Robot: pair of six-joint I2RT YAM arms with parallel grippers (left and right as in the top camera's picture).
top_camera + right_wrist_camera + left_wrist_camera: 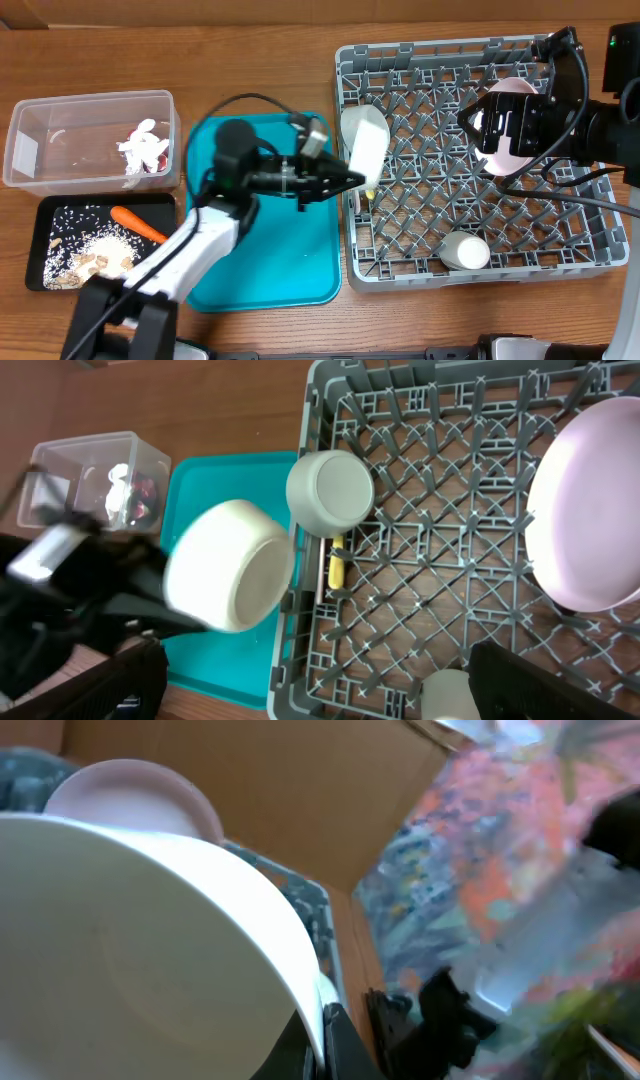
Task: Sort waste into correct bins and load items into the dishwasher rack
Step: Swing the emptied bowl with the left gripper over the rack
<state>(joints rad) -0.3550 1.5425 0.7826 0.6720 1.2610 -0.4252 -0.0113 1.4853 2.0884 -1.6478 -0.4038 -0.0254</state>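
My left gripper moves to the right in the overhead view next and lowers the bowl onto the rack's wires [396, 192] beside the second bowl, since those pegs stand empty.
My left gripper [352, 180] is shut on the rim of a white bowl [369, 158], holding it on its side above the left edge of the grey dishwasher rack [480, 276]. In the left wrist view the bowl [130, 940] fills the left half of the frame, its rim pinched between the jaws. A second white bowl [330, 490] lies upside down in the rack, with a yellow utensil [337, 565] beside it. The pink plate [590, 510] stands in the rack's far right part. My right gripper [492, 130] hovers open by the plate, holding nothing.
A clear tub [20, 170] holds white paper [140, 145] and a red wrapper [158, 165]. The black tray [60, 215] holds a carrot [135, 222] and food scraps [95, 255]. A teal tray [270, 250] lies under my left arm. A white cup-like item [465, 250] sits in the rack's near side.
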